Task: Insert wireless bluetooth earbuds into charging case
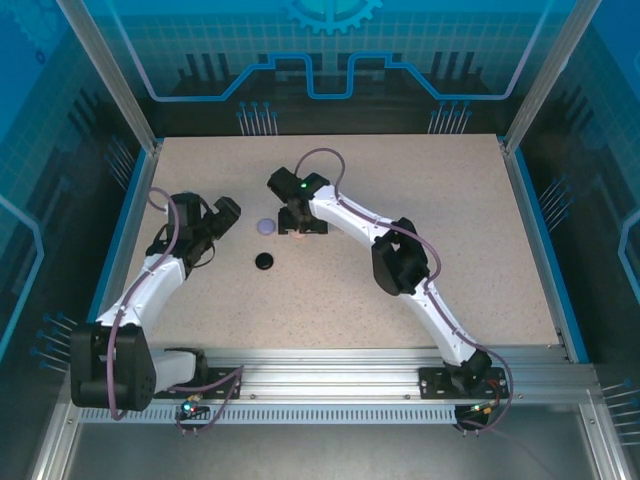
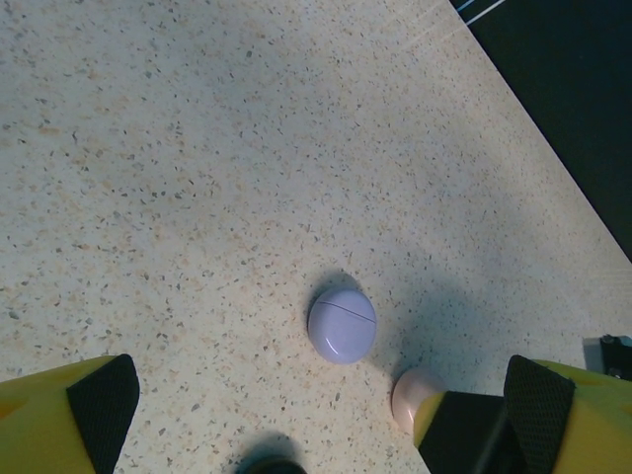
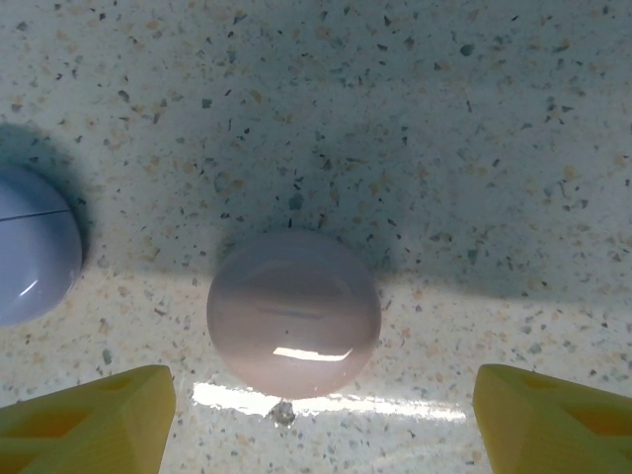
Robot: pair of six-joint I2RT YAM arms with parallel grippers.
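Note:
My right gripper lowers next until its yellow fingers are on either side of the pale pink case (image 3: pixel 293 311). It then closes on the case's sides, since the case is below the open gripper.
Three round closed charging cases lie mid-table: a lavender case (image 1: pixel 265 227) (image 2: pixel 342 325), a black case (image 1: pixel 264 261) and a pale pink case (image 3: pixel 293 311). My right gripper (image 1: pixel 300 232) (image 3: pixel 321 387) hangs open low over the pink case, one yellow finger on each side and clear of it. In the left wrist view the pink case (image 2: pixel 407 395) is partly covered by a right finger. My left gripper (image 1: pixel 225 213) (image 2: pixel 321 395) is open and empty, left of the lavender case. The earbuds are out of view.
The speckled table (image 1: pixel 450 250) is bare to the right and at the back. Its far-right edge meets dark floor (image 2: pixel 573 89). Aluminium frame posts and blue panels surround the table. The black case's top edge (image 2: pixel 269 466) peeks in at the bottom of the left wrist view.

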